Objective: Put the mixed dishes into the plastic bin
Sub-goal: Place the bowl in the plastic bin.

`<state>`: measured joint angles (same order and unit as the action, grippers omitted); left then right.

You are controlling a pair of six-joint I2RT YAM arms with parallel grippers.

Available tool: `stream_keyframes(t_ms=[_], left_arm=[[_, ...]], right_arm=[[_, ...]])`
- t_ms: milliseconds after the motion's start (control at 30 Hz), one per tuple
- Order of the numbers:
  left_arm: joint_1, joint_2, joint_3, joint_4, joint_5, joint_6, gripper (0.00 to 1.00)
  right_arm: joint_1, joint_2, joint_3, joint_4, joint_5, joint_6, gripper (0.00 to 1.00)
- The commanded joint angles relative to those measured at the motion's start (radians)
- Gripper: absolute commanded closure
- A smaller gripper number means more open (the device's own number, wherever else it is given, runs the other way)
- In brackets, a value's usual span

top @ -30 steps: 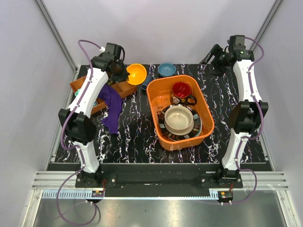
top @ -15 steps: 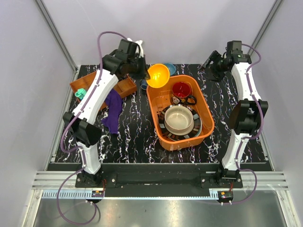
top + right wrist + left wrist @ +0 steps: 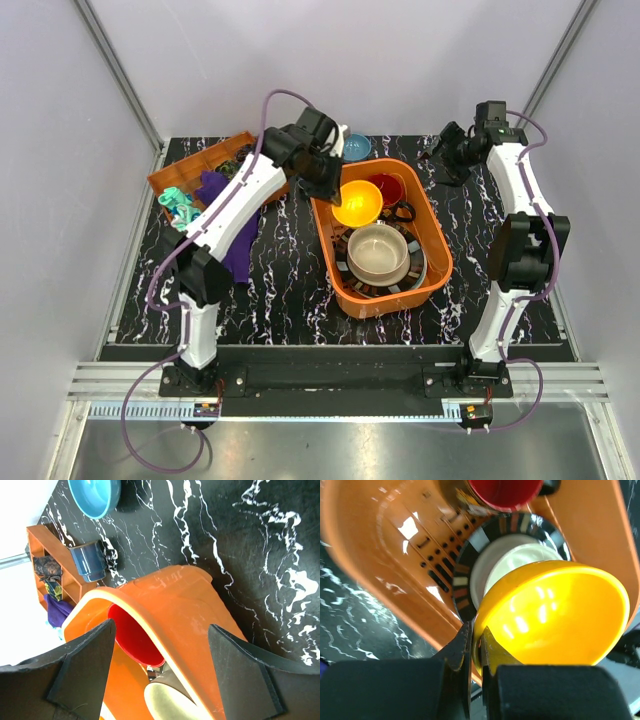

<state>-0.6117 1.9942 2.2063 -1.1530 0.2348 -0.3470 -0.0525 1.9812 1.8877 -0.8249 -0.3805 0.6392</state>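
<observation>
I will move my left gripper back and down and release the orange-yellow bowl inside the beige bowl's empty opening (image 3: 378,249) (image 3: 519,560), because that opening is below the orange-yellow bowl and back toward my base.
My left gripper (image 3: 335,192) is shut on the rim of the orange-yellow bowl (image 3: 357,203), holding it tilted over the back of the orange plastic bin (image 3: 441,255). In the left wrist view its jaws (image 3: 476,630) pinch the bowl's edge (image 3: 555,615) above the bin wall (image 3: 395,545). The bin holds a beige bowl (image 3: 378,250) on a dark striped-rim plate (image 3: 343,268), plus a red mug (image 3: 388,186). A small blue bowl (image 3: 357,147) sits on the table behind the bin. My right gripper (image 3: 446,156) hangs open and empty beyond the bin's back right corner (image 3: 185,605).
A brown-orange compartment tray (image 3: 195,165) stands at the back left, with a purple cloth (image 3: 228,215) hanging over its edge and a teal cloth (image 3: 180,206) inside it. In the right wrist view a dark blue cup (image 3: 87,562) lies by the tray, near the blue bowl (image 3: 95,495).
The left arm has swung right with the orange-yellow bowl, from the table's back left to over the bin. The right gripper shifted slightly and stayed open.
</observation>
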Motion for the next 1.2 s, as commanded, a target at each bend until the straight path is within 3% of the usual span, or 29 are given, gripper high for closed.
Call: stream_keyframes(t_ms=[0, 600, 1167], left_arm=[[-0.054, 0.020, 0.050, 0.003, 0.006, 0.022, 1.00], [-0.112, 0.136, 0.056, -0.054, -0.032, -0.027, 1.00], [-0.123, 0.227, 0.015, -0.082, -0.009, -0.066, 1.00]], right_arm=[[0.005, -0.045, -0.002, 0.055, -0.029, 0.025, 0.17], [0.005, -0.058, 0.014, 0.056, -0.034, 0.036, 0.17], [0.005, -0.148, -0.101, 0.069, -0.008, 0.079, 0.16]])
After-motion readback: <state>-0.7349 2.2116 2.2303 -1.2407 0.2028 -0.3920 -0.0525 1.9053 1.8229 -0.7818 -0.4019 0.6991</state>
